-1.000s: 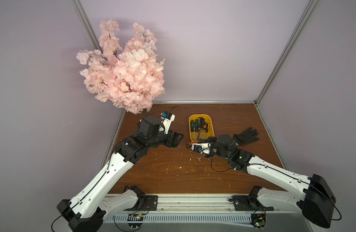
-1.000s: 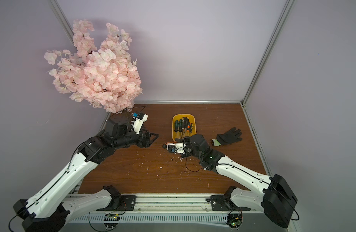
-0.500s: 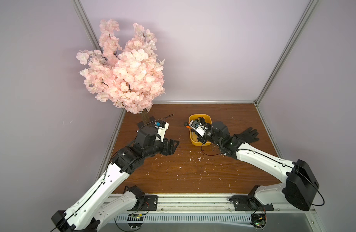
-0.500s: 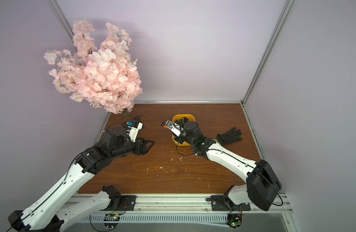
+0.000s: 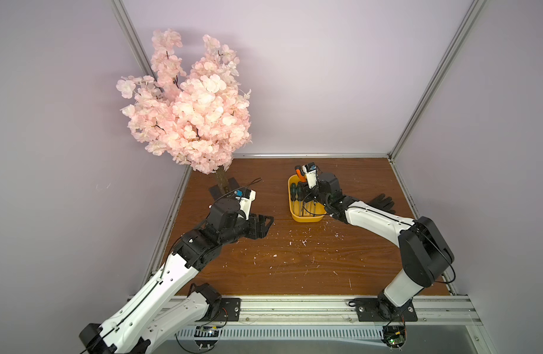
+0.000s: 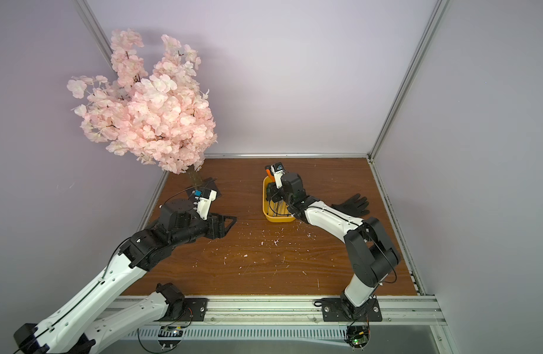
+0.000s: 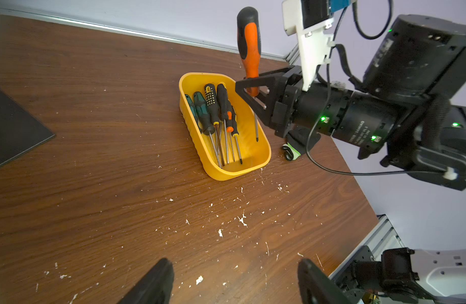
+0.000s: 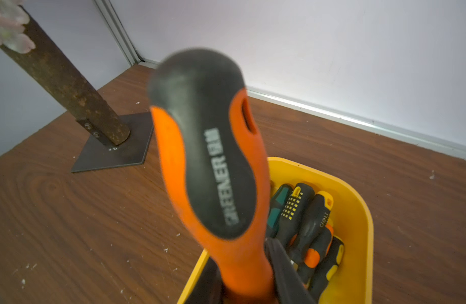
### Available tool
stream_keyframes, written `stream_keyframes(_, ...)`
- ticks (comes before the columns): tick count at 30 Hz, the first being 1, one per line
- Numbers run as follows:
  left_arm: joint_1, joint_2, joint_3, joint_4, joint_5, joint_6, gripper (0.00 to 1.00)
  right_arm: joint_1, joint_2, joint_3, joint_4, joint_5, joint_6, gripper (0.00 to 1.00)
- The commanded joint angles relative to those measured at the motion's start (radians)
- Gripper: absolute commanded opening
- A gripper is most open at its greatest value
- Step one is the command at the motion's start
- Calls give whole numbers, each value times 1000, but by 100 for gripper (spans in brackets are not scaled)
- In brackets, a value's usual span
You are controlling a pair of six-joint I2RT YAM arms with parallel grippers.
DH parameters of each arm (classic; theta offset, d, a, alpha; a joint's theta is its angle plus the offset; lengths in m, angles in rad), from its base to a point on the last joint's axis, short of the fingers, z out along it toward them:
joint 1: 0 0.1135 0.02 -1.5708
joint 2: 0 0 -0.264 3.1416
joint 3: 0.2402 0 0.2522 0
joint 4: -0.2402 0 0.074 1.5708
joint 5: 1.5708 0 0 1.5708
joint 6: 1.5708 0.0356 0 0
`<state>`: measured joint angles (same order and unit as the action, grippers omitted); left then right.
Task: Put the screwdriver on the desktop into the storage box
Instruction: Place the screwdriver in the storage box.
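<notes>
The green screwdriver handles lie below the right gripper in the box, so the right gripper will next go down, tilting downward, and let go of the lower handle (image 5: pixel 299 173) over them.
An orange-and-black screwdriver (image 7: pixel 248 47) stands upright, handle up, in my right gripper (image 7: pixel 249 88), which is shut on the lower handle (image 8: pixel 242 260). Its tip (image 7: pixel 257 138) hangs inside the yellow storage box (image 7: pixel 221 175), above the floor on the free side. Both top views show the box (image 5: pixel 307 218) (image 6: pixel 278 218) at the back middle of the brown desktop (image 5: pixel 294 260), with the orange handle (image 5: pixel 299 173) over its far end. Several screwdrivers (image 7: pixel 213 110) lie in the box. My left gripper (image 5: pixel 262 225) (image 7: pixel 234 279) hovers open and empty, left of the box.
A pink blossom tree (image 5: pixel 190 116) stands on a dark square base (image 8: pixel 113 152) at the back left. A black glove (image 5: pixel 382 202) lies right of the box. Walls close the back and sides; a metal rail (image 5: pixel 294 308) runs along the front.
My right gripper has carried the screwdriver from above the desktop in front of the box back over the box, turning it upright. The left arm has drawn back a little.
</notes>
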<state>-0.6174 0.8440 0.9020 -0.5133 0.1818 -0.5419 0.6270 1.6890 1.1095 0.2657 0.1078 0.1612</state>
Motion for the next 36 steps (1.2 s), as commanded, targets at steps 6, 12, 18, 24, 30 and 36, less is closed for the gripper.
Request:
stream_keyframes(6, -13, -39, -53, 67, 6, -49, 78, -2, 118, 84, 144, 31, 238, 0)
stream_keyframes(12, -15, -58, -79, 70, -3, -62, 78, -10, 202, 149, 93, 40, 319, 0)
stream_keyframes(18, -14, -71, -95, 70, -22, -72, 78, -30, 282, 237, -17, -2, 422, 0)
stream_keyframes(24, -14, -68, -94, 71, -28, -72, 78, -36, 333, 277, -59, -14, 443, 3)
stream_keyframes(30, -14, -66, -96, 75, -29, -76, 78, -46, 374, 315, -98, -17, 452, 9)
stream_keyframes(36, -14, -73, -100, 74, -35, -81, 78, -52, 388, 332, -127, -29, 460, 24)
